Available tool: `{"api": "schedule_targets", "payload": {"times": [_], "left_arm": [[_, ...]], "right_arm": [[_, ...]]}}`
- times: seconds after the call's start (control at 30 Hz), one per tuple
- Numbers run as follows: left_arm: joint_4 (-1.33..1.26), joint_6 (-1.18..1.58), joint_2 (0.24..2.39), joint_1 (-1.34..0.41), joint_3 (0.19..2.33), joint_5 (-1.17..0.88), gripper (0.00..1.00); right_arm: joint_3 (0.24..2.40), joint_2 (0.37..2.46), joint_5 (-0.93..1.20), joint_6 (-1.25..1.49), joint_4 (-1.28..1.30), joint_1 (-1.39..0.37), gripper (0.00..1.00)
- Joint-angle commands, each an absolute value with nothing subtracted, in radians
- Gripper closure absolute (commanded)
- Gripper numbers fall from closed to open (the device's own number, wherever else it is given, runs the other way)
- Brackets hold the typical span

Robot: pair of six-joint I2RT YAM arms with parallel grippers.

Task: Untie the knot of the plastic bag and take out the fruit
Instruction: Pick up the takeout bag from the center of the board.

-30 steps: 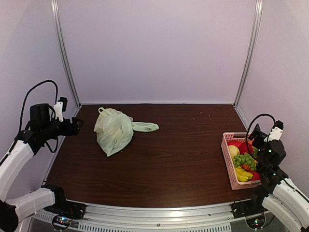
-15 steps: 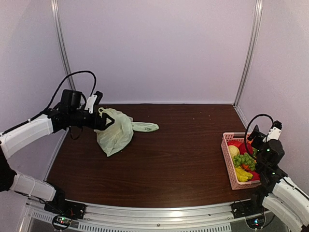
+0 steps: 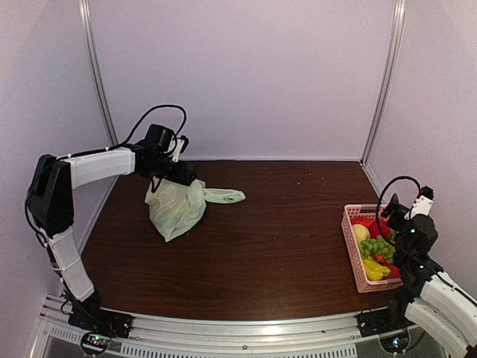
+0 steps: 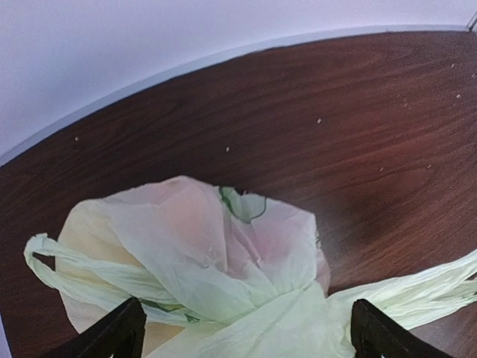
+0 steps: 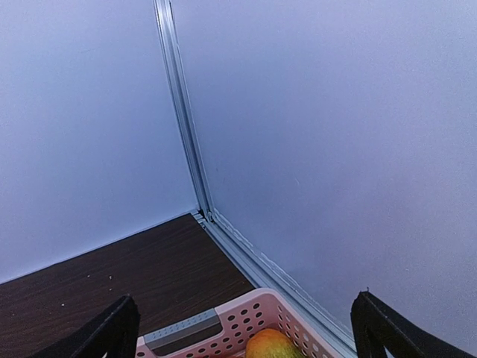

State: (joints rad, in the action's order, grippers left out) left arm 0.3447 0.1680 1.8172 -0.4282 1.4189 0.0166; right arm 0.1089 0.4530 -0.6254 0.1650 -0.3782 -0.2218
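The gathered knot between the handles comes next: my left gripper lowers onto it and closes on the plastic, because the bag's folds gather below its open fingers.
The pale green plastic bag point(image 3: 177, 207) lies at the back left of the table, one handle loop point(image 3: 226, 196) trailing right. My left gripper point(image 3: 186, 177) is open and hovers over the bag's top, touching nothing. In the left wrist view the bag point(image 4: 194, 253) fills the space between the open fingertips point(image 4: 112, 335). Its folds gather into the knot point(image 4: 302, 292), with loose handles to either side. Fruit shows only as pink and yellowish tints through the plastic point(image 4: 182, 216). My right gripper point(image 3: 393, 212) is open and empty above the basket's far end.
A pink slatted basket point(image 3: 350, 250) at the right edge holds yellow fruit, green grapes and red fruit. Its rim point(image 5: 223, 328) and a yellow-orange fruit point(image 5: 272, 344) show in the right wrist view. Walls and aluminium posts close the back and sides.
My left arm has swung from the table's left edge out to above the bag's top, its gripper still open. The bag and the right arm have hardly moved.
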Motion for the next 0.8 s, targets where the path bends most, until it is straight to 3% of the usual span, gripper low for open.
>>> {"api": "schedule_targets", "payload": {"times": [0.0,0.23,0.53,0.77], "left_arm": [[0.422,0.108,1.865,-0.433,1.434,0.139,0.02],[0.461,0.049,1.938,-0.433,1.451,0.258,0.02],[0.502,0.05,1.986,-0.42,1.478,0.247,0.03],[0.513,0.066,1.973,-0.416,1.488,0.209,0.5]], "right_arm": [[0.124,0.469,-0.61,0.179,-0.39,-0.215,0.0],[0.136,0.515,-0.595,0.177,-0.398,-0.214,0.0],[0.138,0.533,-0.589,0.176,-0.406,-0.214,0.0],[0.138,0.528,-0.589,0.175,-0.402,-0.215,0.0]]}}
